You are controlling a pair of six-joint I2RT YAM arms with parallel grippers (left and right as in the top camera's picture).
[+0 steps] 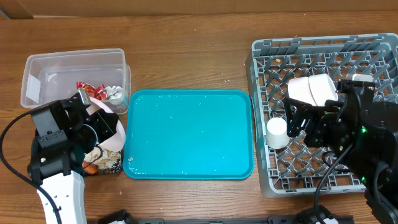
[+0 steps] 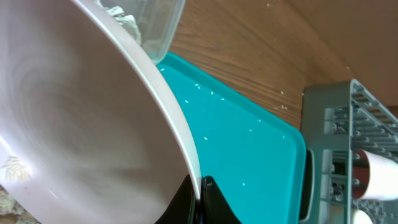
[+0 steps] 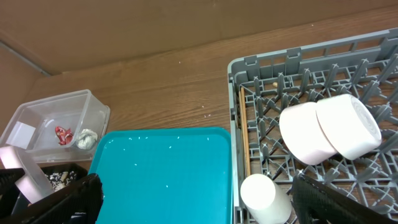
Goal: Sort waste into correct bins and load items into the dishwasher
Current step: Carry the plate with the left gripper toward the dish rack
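Note:
My left gripper should next rise and move across the teal tray, then lower the plate (image 2: pixel 81 112) into slots beside the bowls, because those are to its right in the overhead view.
My left gripper (image 1: pixel 93 122) is shut on the rim of the round white plate (image 2: pixel 81 112), which is tilted steeply over the black tray (image 1: pixel 115 167). Its fingertips (image 2: pixel 208 190) pinch the rim. Beige food scraps (image 1: pixel 107 162) lie in that tray. The clear tub (image 1: pixel 74 74) holds the red wrapper (image 1: pixel 87 89) and the white paper ball (image 1: pixel 114 93). In the grey dish rack (image 1: pixel 323 180) two white bowls (image 1: pixel 311 89) lie on their sides, and chopsticks (image 3: pixel 244 130) rest along its left wall. My right gripper (image 1: pixel 297 121) hovers open over the rack, holding nothing.
A large teal tray (image 1: pixel 189 134) lies between the bins and the rack, dotted with small white crumbs. A white cup (image 1: pixel 277 132) stands at the rack's left side, close to my right gripper's fingers. Bare wooden table runs along the back.

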